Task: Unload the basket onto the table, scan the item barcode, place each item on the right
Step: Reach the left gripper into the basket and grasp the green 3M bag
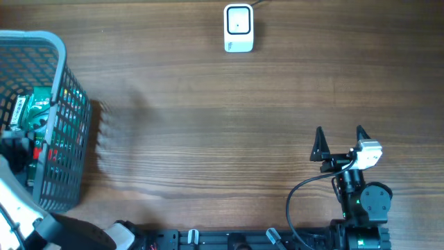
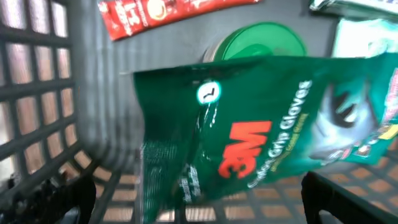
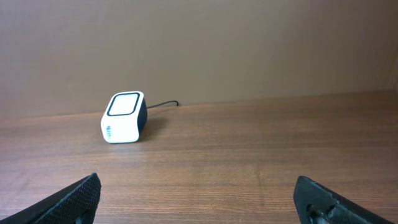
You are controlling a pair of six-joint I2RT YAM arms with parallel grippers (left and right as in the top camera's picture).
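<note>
My left gripper is to go down next, toward the right in the overhead view, onto the packet's near edge [image 2: 147, 155].
A green 3M grip-gloves packet [image 2: 249, 137] lies tilted inside the grey basket [image 1: 59, 48], filling most of the left wrist view. My left gripper [image 2: 202, 210] is down in the basket, just short of the packet's lower edge. It is open, with one dark finger at each bottom corner and nothing between them. The white barcode scanner [image 1: 238, 28] stands at the table's far edge, and it also shows ahead to the left as the scanner [image 3: 123, 118] in the right wrist view. My right gripper [image 1: 340, 135] hovers open over bare wood at the near right, facing the scanner.
Behind the packet in the basket lie a round green lid [image 2: 261, 40], a red sachet [image 2: 155, 14] and another pale green pack [image 2: 364, 37]. The basket's mesh wall [image 2: 37, 93] rises close on the left. A cable leaves the scanner's back.
</note>
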